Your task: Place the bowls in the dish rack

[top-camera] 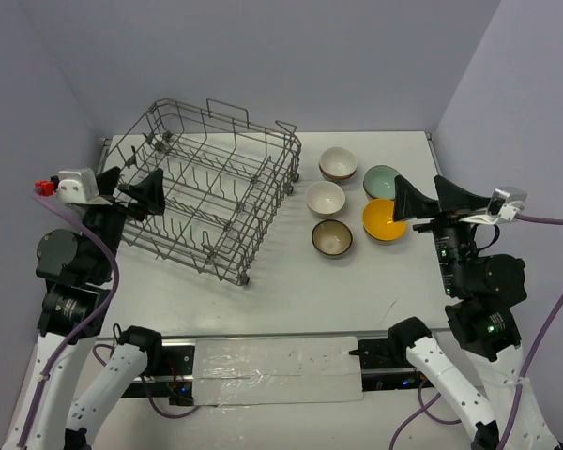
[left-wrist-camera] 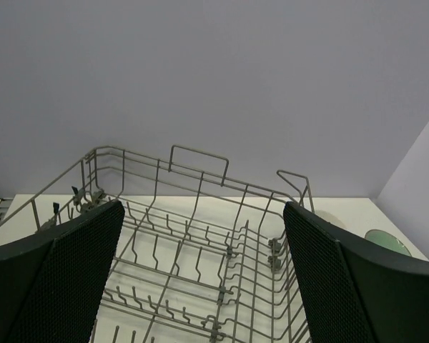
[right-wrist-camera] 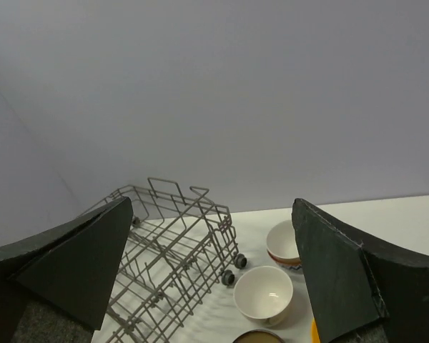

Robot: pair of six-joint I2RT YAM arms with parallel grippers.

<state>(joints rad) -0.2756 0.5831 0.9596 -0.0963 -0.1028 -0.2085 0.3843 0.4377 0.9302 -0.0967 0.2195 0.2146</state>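
Open table lies between the orange-yellow bowl and the facing rim of the beige-brown bowl, so my right gripper will swing to the left in the top view, tip downward and lower onto that rim.
The grey wire dish rack (top-camera: 216, 192) sits at the table's left with nothing in it. To its right stand several bowls: a cream one with a patterned outside (top-camera: 338, 164), a pale green one (top-camera: 382, 181), a white one (top-camera: 326, 199), an orange-yellow one (top-camera: 384, 219) and a beige-brown one (top-camera: 332, 238). My left gripper (top-camera: 136, 186) hovers open at the rack's left side, its jaws wide over the rack (left-wrist-camera: 199, 151). My right gripper (top-camera: 420, 192) is open just right of the orange-yellow bowl. Its wrist view shows the white bowl (right-wrist-camera: 263, 293) and the patterned bowl (right-wrist-camera: 282, 243) beside the rack (right-wrist-camera: 173, 239).
The pale green bowl (left-wrist-camera: 386, 239) shows past the rack's right end in the left wrist view. Grey walls close in the table at the back and on both sides. Taped arm bases (top-camera: 272, 361) line the near edge.
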